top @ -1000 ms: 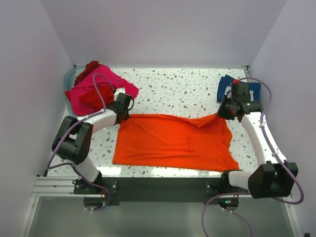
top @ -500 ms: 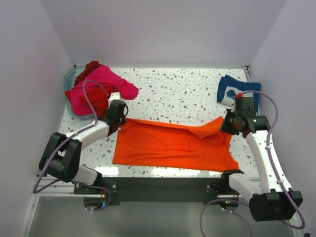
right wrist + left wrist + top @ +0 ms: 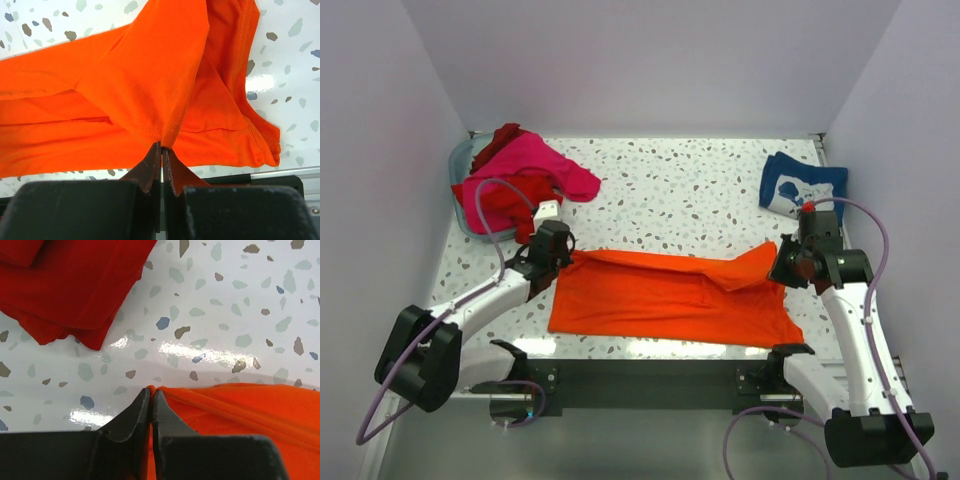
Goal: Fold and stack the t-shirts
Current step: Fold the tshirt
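Note:
The flat orange cloth (image 3: 240, 410) is on the near side of the pinched corner, so the robot's left gripper will go back a little over that cloth next and then open.
The orange t-shirt (image 3: 670, 300) lies spread across the near half of the table, its far edge lifted and folded toward me. My left gripper (image 3: 563, 256) is shut on the shirt's far left corner; the wrist view shows the orange cloth (image 3: 240, 410) pinched between the jaws of that gripper (image 3: 151, 390). My right gripper (image 3: 778, 262) is shut on the far right corner, with the orange hem (image 3: 160, 90) held in the closed jaws of that gripper (image 3: 162, 146). A hot pink shirt (image 3: 525, 165) and a red shirt (image 3: 500, 200) are piled at the far left. A folded navy shirt with white print (image 3: 800, 185) lies far right.
A blue-grey basket (image 3: 460, 160) at the far left corner holds the pink and red pile. A red shirt's edge (image 3: 75, 285) lies close beyond my left gripper. White walls enclose the table on three sides. A black rail (image 3: 650, 370) runs along the near edge.
Both grippers have moved toward me, dragging the orange shirt's far edge over its near part. The visible orange area has grown narrower front to back.

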